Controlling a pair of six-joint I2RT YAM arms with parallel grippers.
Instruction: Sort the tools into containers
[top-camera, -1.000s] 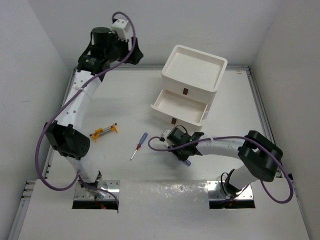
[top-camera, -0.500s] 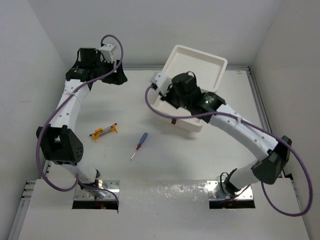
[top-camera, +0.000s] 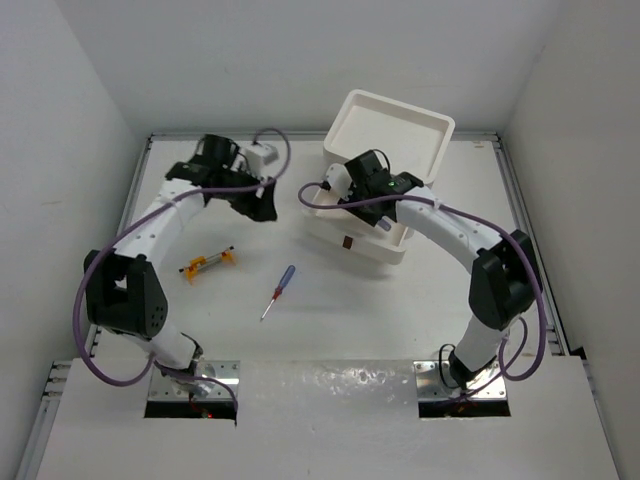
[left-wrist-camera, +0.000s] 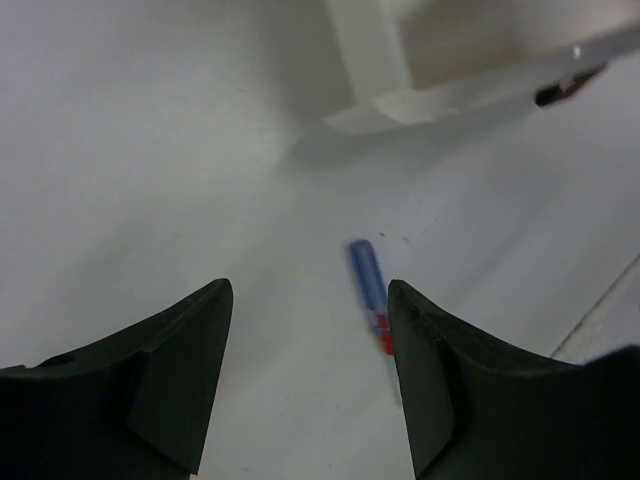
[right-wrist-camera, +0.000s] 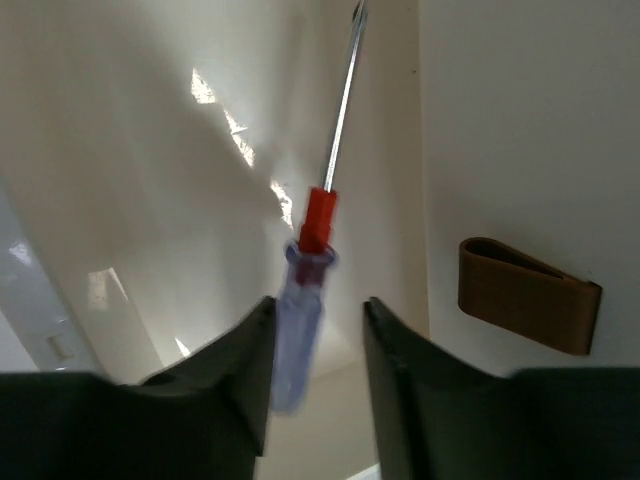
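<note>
My left gripper moves down and back to the handle beside the red collar next, to get the screwdriver (top-camera: 279, 291) on the tabletop.
The white drawer unit (top-camera: 392, 125) stands at the back, one drawer (top-camera: 325, 218) pulled out with its brown tab (top-camera: 347, 241) in front. My right gripper (top-camera: 378, 205) hangs open over that drawer. In the right wrist view a screwdriver (right-wrist-camera: 298, 320) with a clear blue handle and a red collar shows blurred between the jaws (right-wrist-camera: 318, 305), against one finger and apart from the other, its shaft pointing into the drawer. A blue and red screwdriver (top-camera: 279, 291) lies on the table. My left gripper (top-camera: 262, 210) is open and empty above the table, that screwdriver (left-wrist-camera: 367, 285) just ahead of its fingers (left-wrist-camera: 310, 290).
An orange and yellow tool (top-camera: 208, 263) lies on the table left of the blue screwdriver. The left wrist view shows the drawer unit's corner (left-wrist-camera: 400, 60) beyond the fingers. White walls close in the table on three sides.
My right arm rose from the table with the clear-handled screwdriver to above the open drawer, and its jaws have parted. My left arm swung from the back left corner down toward the table's middle.
</note>
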